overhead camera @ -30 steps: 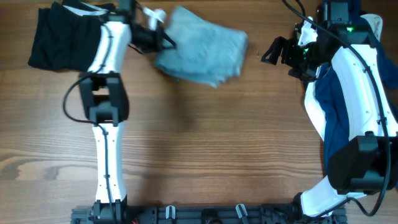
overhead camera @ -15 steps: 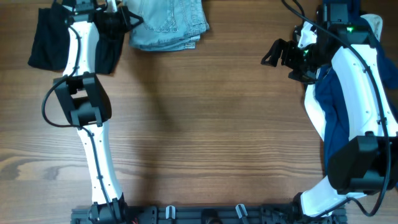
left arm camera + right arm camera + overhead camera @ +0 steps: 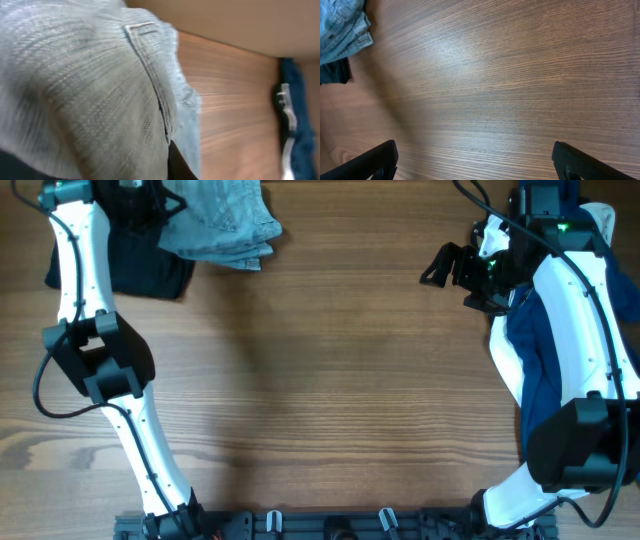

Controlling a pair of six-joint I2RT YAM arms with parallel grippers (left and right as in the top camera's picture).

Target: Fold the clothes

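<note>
My left gripper is holding the jeans' edge and next needs to pull it left in the overhead view, farther over the black garment (image 3: 140, 268) (image 3: 17, 167), and release it, since the jeans overhang bare wood.
The folded pale-blue denim jeans (image 3: 222, 218) sit at the far left of the table, their left part over a black garment (image 3: 140, 268). My left gripper (image 3: 150, 205) is shut on the jeans' left edge. In the left wrist view the jeans (image 3: 85, 85) fill the left half of the frame, a stitched pocket seam shows, and one dark finger (image 3: 177, 167) pokes out beneath the cloth. My right gripper (image 3: 447, 265) is open and empty above bare wood, its jaws wide apart (image 3: 477, 165). The right wrist view shows the jeans (image 3: 340, 25) far off.
A navy-blue garment (image 3: 528, 350) with white trim lies under my right arm at the table's right edge; it also shows in the left wrist view (image 3: 296, 100). The wooden table (image 3: 340, 400) spreads between the arms. A black rail runs along the front edge (image 3: 330, 525).
My left gripper has swung the jeans from the table's upper middle to the far left, over the black garment. The right arm has not moved.
</note>
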